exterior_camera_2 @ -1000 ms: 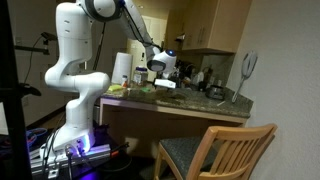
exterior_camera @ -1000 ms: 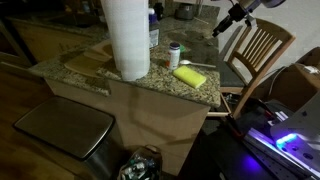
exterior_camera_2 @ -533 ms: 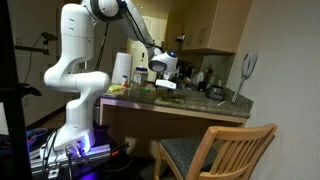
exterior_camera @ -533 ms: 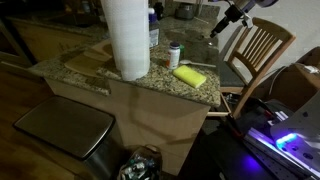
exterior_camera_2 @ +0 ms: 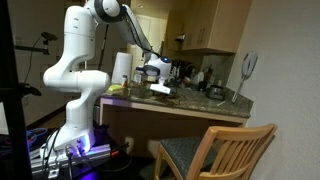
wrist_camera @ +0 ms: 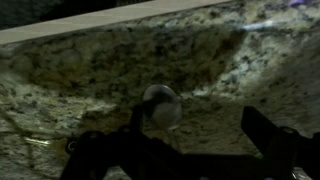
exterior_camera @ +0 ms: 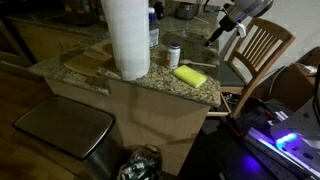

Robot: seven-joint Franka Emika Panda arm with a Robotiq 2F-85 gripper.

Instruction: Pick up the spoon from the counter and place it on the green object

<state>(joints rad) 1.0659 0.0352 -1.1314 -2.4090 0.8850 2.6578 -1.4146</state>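
My gripper goes a little to the left in the wrist view over the spoon bowl next and closes, because the bowl sits nearer one open finger.
A small metal spoon lies on the speckled granite counter, bowl up in the wrist view, its thin handle running down under the gripper body. My gripper is open and hovers over it, the spoon bowl close to one finger. In both exterior views the gripper is low over the far part of the counter. The yellow-green sponge block lies near the counter's front corner, apart from the gripper. I cannot make out the spoon in the exterior views.
A tall white paper towel roll and a small white can with a dark purple cap stand near the sponge. A wooden chair stands beside the counter. Kitchen items crowd the counter's back.
The gripper has come down toward the counter and shifted slightly sideways. The sponge, can and paper towel roll have not moved.
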